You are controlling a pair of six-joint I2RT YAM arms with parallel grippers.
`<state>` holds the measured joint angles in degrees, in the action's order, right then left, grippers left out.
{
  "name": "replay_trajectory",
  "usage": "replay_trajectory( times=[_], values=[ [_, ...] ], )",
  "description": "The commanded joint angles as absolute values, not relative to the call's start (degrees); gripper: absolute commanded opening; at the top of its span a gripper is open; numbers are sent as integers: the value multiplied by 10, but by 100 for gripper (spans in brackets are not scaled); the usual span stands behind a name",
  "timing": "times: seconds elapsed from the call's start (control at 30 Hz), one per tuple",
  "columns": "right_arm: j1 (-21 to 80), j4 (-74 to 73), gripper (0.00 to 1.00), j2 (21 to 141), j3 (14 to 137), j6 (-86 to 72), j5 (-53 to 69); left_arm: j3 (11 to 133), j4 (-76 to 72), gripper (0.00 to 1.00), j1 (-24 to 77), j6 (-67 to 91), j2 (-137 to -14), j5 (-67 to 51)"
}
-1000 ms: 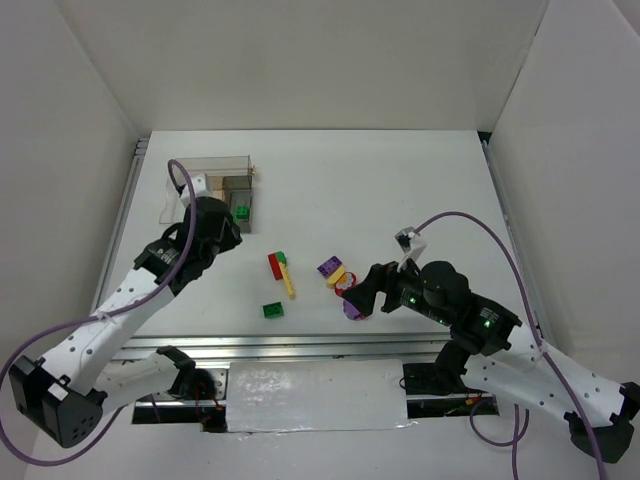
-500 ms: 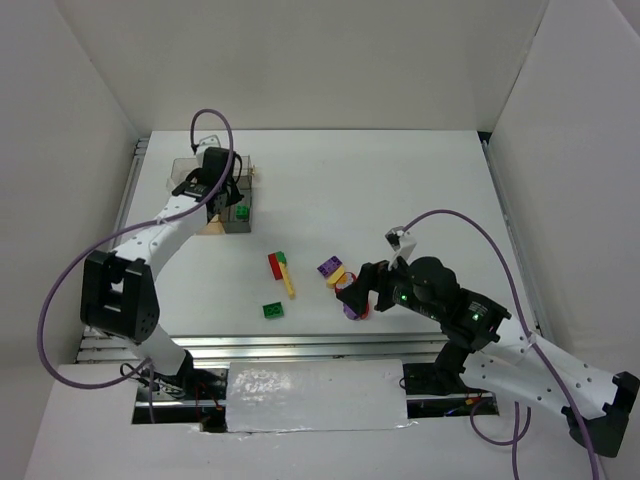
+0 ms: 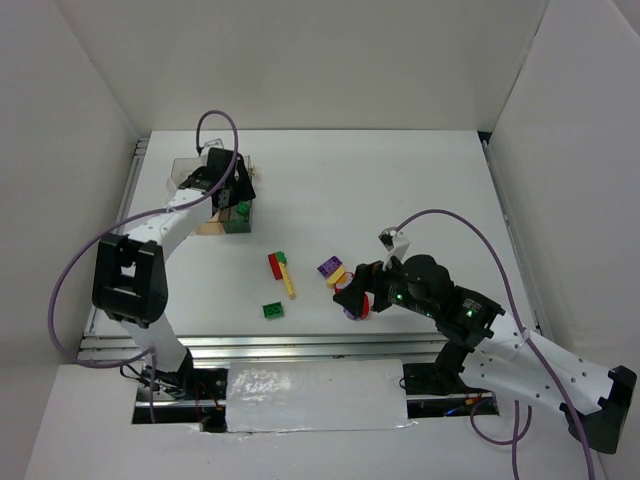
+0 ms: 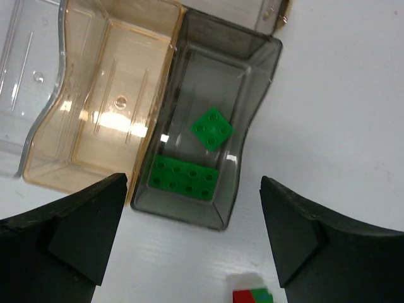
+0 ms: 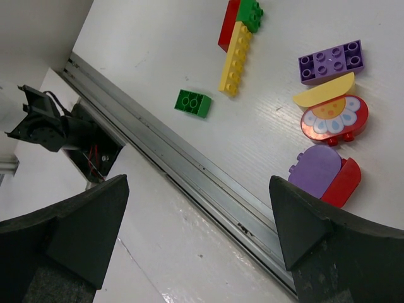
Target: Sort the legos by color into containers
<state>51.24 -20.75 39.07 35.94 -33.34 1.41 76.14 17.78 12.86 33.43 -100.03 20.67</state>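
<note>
My left gripper is above the dark grey bin, well outward of the small green brick (image 3: 273, 310), which stands alone and back toward the base. It should next swing back and lower its open fingers around the brick.
My left gripper (image 3: 232, 192) hangs open over the clear box of containers (image 3: 188, 172). In the left wrist view its fingers (image 4: 82, 233) stand wide apart with nothing between them. Below, the grey compartment (image 4: 264, 82) holds a square green lego (image 4: 211, 128), tilted, and a long green brick (image 4: 184, 178). The tan compartment (image 4: 101, 120) holds nothing. My right gripper (image 3: 352, 292) is open above loose legos: a purple brick (image 5: 331, 61), a yellow half-disc (image 5: 324, 93), a red flower disc (image 5: 332, 119), a purple rounded piece (image 5: 314, 172) and a red piece (image 5: 344, 183).
Mid-table lie a yellow bar (image 5: 235, 58) joined to a red brick (image 5: 228, 25) and a green one (image 5: 250, 12), with a small green brick (image 5: 193, 103) nearer the front. The metal rail (image 5: 208, 183) marks the table's near edge. White walls enclose the table.
The left arm came down over the box and its gripper opened; the long green brick now lies in the grey compartment. The right gripper drifted slightly left, still open.
</note>
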Motion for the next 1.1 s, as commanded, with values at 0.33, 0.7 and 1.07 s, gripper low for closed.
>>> replay_trajectory(
  times=[0.33,0.7,1.07],
  values=[
    [517,-213,100,367,379,-316,18,481,181,99,383,348,-668,151],
    [517,-189,99,389,375,-323,32,397,228,99,470,565,-649,208],
    [518,-213,100,367,382,-327,43,410,294,90,539,679,-768,300]
  ],
)
